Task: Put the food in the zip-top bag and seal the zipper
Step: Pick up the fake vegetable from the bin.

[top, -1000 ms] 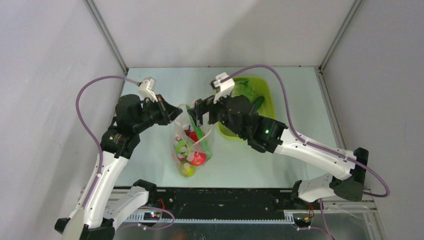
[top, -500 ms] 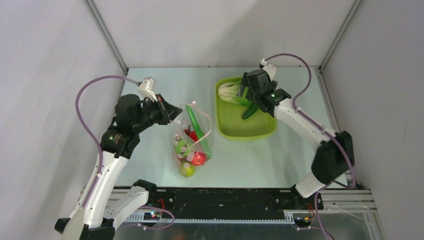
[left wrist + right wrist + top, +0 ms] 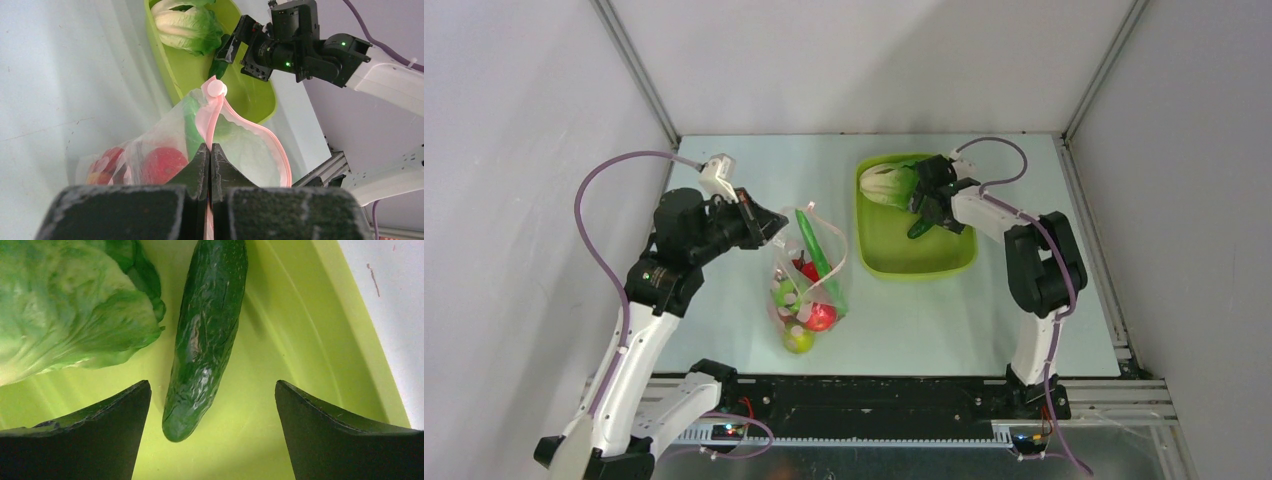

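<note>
The cucumber's near end (image 3: 191, 397) lies below my right gripper, between its spread fingers. Next, that gripper moves down and closes across both bare sides, clear of the lettuce (image 3: 65, 310).
The clear zip-top bag (image 3: 836, 275) lies mid-table, its mouth lifted by my left gripper (image 3: 774, 226), which is shut on the pale pink zipper (image 3: 212, 115). Inside are red tomatoes (image 3: 161, 163), a yellow-green pear (image 3: 799, 341) and a long green piece (image 3: 815, 248) standing in the mouth. My right gripper (image 3: 211, 386) is open, low in the lime-green tray (image 3: 894, 250). Its fingers (image 3: 120, 410) straddle the near end of the dark green cucumber (image 3: 207, 335) without touching it. The leafy lettuce (image 3: 65, 310) lies just left of the cucumber.
The tray's raised rim (image 3: 372, 355) runs close beside the right finger. Grey walls enclose the table on three sides. The right arm's elbow (image 3: 1044, 260) is folded up near the tray's right edge.
The right arm left the bag's mouth, where the long green piece now stands, swung back to the tray and came down over the cucumber. The left arm has held still.
</note>
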Robot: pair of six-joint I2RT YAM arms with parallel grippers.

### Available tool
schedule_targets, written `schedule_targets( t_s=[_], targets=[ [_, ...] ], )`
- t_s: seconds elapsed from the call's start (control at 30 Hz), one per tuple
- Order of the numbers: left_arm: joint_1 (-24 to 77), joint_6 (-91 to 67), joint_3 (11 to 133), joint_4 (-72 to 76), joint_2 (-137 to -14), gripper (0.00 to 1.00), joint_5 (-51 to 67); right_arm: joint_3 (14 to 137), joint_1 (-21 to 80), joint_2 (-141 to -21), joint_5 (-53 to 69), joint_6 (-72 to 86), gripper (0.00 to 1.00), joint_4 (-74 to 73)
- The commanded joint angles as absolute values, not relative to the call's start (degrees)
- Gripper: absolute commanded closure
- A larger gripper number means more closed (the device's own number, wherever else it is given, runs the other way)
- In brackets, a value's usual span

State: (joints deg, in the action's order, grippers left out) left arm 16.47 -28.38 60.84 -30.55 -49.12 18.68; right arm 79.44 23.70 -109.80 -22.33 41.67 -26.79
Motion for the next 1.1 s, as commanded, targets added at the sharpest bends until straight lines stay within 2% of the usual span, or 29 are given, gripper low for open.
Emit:
schedule_targets(
  t_s=[0.0, 0.2, 0.33, 0.43, 0.47, 0.6, 0.73, 0.8, 1.07],
  targets=[
    [16.0, -27.3, 61.3, -27.7, -49.0, 1.0, 19.6, 82.0, 22.5, -112.5, -23.1, 43.9, 0.03, -26.5],
    [15.8, -27.5, 61.3, -27.7, -49.0, 1.0, 20.2, 82.3, 21.4, -115.1, -20.9, 45.7, 0.1, -26.9],
    [15.8, -27.5, 61.2, -27.6, -48.7, 1.0, 20.2, 82.1, 21.3, -115.9, -19.4, 45.5, 0.19, -26.5],
    [15.8, -27.6, 61.2, -27.5, -48.8, 1.0, 20.3, 81.7, 21.3, -115.8, -19.3, 45.2, 0.31, -25.5],
    [15.8, -27.6, 61.2, -27.5, -48.8, 1.0, 20.4, 81.7, 21.3, -115.6, -19.2, 45.0, 0.4, -25.2],
    [15.9, -27.7, 61.1, -27.5, -45.8, 1.0, 21.0, 79.7, 21.3, -112.5, -19.3, 44.3, 0.64, -23.0],
    [15.8, -27.8, 61.0, -27.4, -48.6, 1.0, 21.1, 77.8, 21.6, -107.4, -19.7, 42.8, 0.77, -21.8],
    [15.9, -27.9, 61.0, -27.2, -48.6, 1.0, 21.1, 76.3, 22.2, -103.7, -20.2, 41.5, 0.8, -20.8],
    [15.8, -28.3, 60.8, -27.2, -48.9, 1.0, 22.0, 70.4, 28.5, -87.5, -21.6, 31.7, 0.83, -13.2]
  ],
)
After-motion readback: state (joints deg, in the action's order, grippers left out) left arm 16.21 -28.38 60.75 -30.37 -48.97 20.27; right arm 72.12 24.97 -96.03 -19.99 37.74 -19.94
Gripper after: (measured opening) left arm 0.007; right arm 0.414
